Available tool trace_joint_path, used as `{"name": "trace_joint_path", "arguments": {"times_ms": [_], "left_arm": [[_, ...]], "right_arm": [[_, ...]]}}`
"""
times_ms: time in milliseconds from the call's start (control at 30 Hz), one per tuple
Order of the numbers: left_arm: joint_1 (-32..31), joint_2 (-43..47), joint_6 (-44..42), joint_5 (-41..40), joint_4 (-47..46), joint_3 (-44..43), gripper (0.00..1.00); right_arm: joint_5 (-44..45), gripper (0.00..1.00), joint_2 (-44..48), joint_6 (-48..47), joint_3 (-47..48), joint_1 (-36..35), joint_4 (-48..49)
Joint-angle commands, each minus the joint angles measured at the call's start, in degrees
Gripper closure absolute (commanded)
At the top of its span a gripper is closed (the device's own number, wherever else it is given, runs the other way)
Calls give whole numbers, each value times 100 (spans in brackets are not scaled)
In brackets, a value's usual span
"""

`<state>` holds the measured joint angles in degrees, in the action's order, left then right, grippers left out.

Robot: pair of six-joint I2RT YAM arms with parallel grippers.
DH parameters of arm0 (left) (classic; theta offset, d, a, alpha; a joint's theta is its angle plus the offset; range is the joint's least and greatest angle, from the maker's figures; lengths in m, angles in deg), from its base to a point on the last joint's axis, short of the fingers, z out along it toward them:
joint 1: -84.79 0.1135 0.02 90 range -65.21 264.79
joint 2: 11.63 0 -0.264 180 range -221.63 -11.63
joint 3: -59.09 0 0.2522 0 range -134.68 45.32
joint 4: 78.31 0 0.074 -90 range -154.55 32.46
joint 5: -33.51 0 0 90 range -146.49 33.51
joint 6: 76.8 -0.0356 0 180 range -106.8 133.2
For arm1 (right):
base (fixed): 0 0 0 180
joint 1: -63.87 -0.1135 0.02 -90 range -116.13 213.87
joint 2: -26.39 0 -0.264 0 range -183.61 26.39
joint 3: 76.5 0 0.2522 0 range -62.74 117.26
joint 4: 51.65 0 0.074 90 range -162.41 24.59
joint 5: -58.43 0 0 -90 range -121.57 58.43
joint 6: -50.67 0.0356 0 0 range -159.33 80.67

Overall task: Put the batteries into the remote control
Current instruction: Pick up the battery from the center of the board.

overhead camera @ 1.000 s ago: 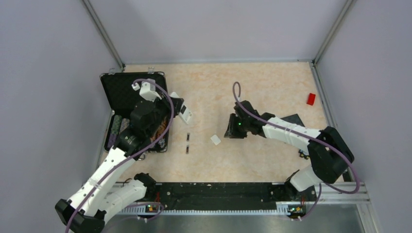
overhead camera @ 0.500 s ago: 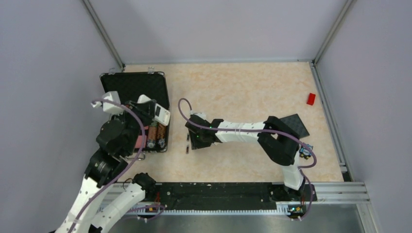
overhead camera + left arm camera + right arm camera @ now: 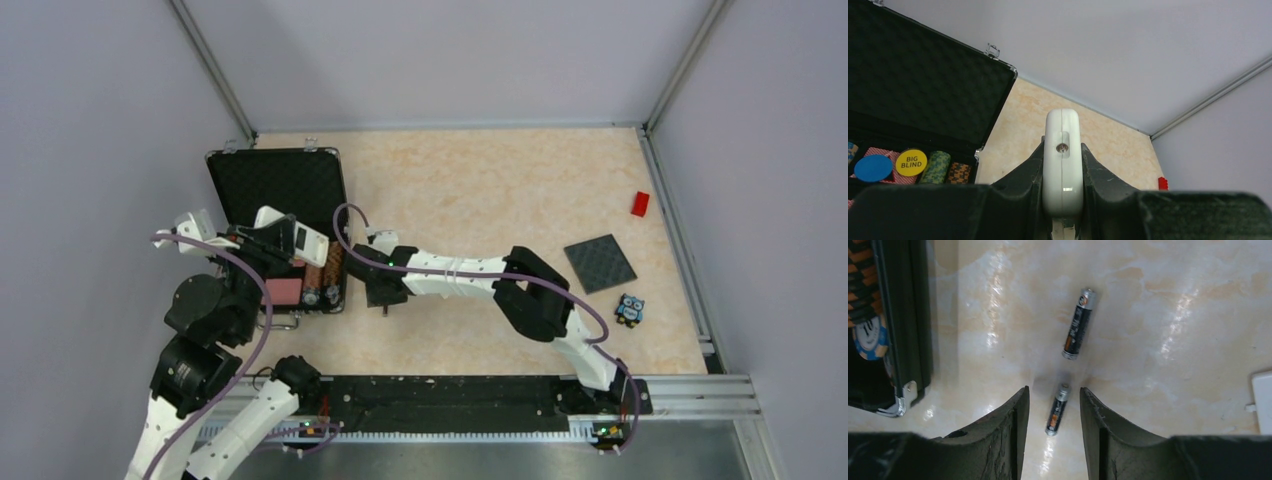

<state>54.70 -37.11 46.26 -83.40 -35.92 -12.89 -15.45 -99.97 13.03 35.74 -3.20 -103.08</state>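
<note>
My right gripper will first turn a little to line up with the near battery, so it can grab it.
My left gripper (image 3: 1063, 172) is shut on the white remote control (image 3: 1063, 150), seen edge-on between the fingers. In the top view this gripper (image 3: 283, 236) holds the remote (image 3: 312, 247) in the air over the open case. Two slim dark batteries lie on the table. The near battery (image 3: 1057, 410) lies between my right gripper's open fingers (image 3: 1020, 420), untouched. The far battery (image 3: 1078, 324) lies just ahead. In the top view the right gripper (image 3: 383, 293) hangs low over them, right of the case.
The open black case (image 3: 275, 180) with poker chips (image 3: 870, 337) stands at the left, its corner (image 3: 903, 395) close to my right fingers. A white cover piece (image 3: 1262, 400) lies right of the batteries. A dark square mat (image 3: 600, 263), owl toy (image 3: 628, 310) and red block (image 3: 640, 203) lie at the right.
My right arm swung far left across the table and came down over the batteries. My left arm drew back to the left with the remote, over the case.
</note>
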Motion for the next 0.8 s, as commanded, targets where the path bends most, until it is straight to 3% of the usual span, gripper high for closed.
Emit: {"name": "trace_joint_path", "arguments": {"times_ms": [0, 167, 400, 567, 767], "left_arm": [[23, 144, -89, -86, -11, -191, 100], [26, 267, -66, -93, 55, -199, 100], [23, 302, -115, -43, 7, -170, 100], [21, 280, -43, 22, -121, -57, 100], [21, 164, 58, 208, -324, 24, 100]], "right_arm": [[547, 60, -531, 381, 722, -187, -910], [725, 72, -888, 617, 1141, -301, -1567], [943, 79, -842, 750, 973, -345, -2063], [1011, 99, -667, 613, 792, -345, -2074], [1152, 100, 27, 551, 180, -203, -1722]]}}
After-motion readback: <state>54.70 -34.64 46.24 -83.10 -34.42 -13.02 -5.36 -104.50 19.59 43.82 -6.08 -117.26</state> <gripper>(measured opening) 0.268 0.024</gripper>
